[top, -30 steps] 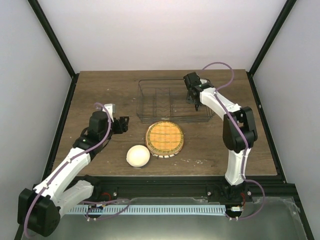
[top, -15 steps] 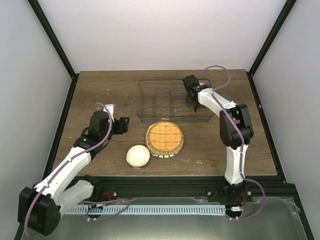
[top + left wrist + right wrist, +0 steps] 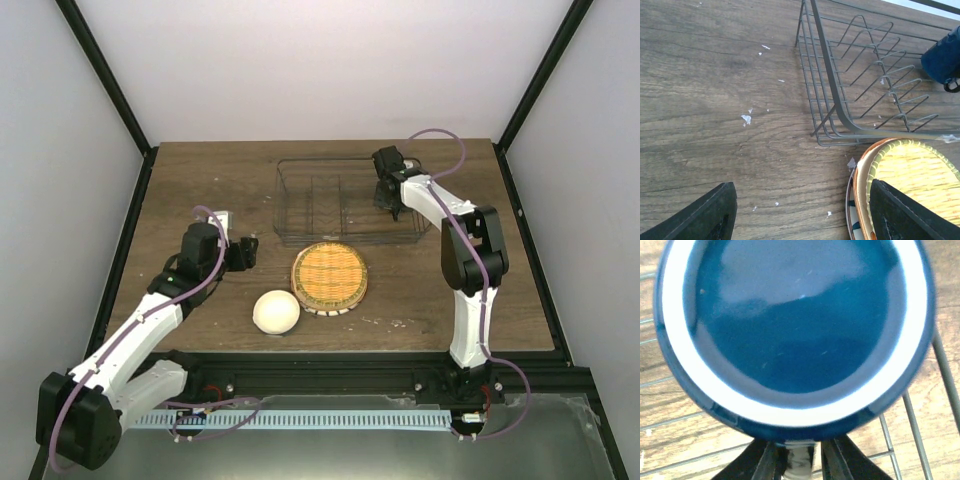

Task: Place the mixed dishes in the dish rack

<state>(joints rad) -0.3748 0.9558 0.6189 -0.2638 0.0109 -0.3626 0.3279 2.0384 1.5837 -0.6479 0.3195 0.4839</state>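
The cream-white bowl's rim (image 3: 256, 312) is clear on the side away from the woven plate (image 3: 329, 274), so my left gripper will move back and down onto it there next.
The dish rack (image 3: 330, 205), a see-through wire basket, stands at the back middle of the table. My right gripper (image 3: 389, 198) is inside its right end, shut on the handle of the dark blue mug (image 3: 790, 320), which fills the right wrist view above the rack wires. The mug also shows in the left wrist view (image 3: 942, 59). The yellow-orange woven plate (image 3: 329, 274) lies in front of the rack on top of another plate, whose cream rim (image 3: 861, 180) shows. The cream-white bowl (image 3: 275, 312) sits to its front left. My left gripper (image 3: 246, 251) is open and empty, left of the plates.
Black frame posts (image 3: 105, 85) rise at the table's back corners. The rack's near left corner (image 3: 827, 132) stands close to the woven plate (image 3: 917, 172). Small white crumbs (image 3: 746, 119) lie on the wood.
My right gripper has shifted slightly within the right end of the rack, still holding the mug. The left arm has barely moved.
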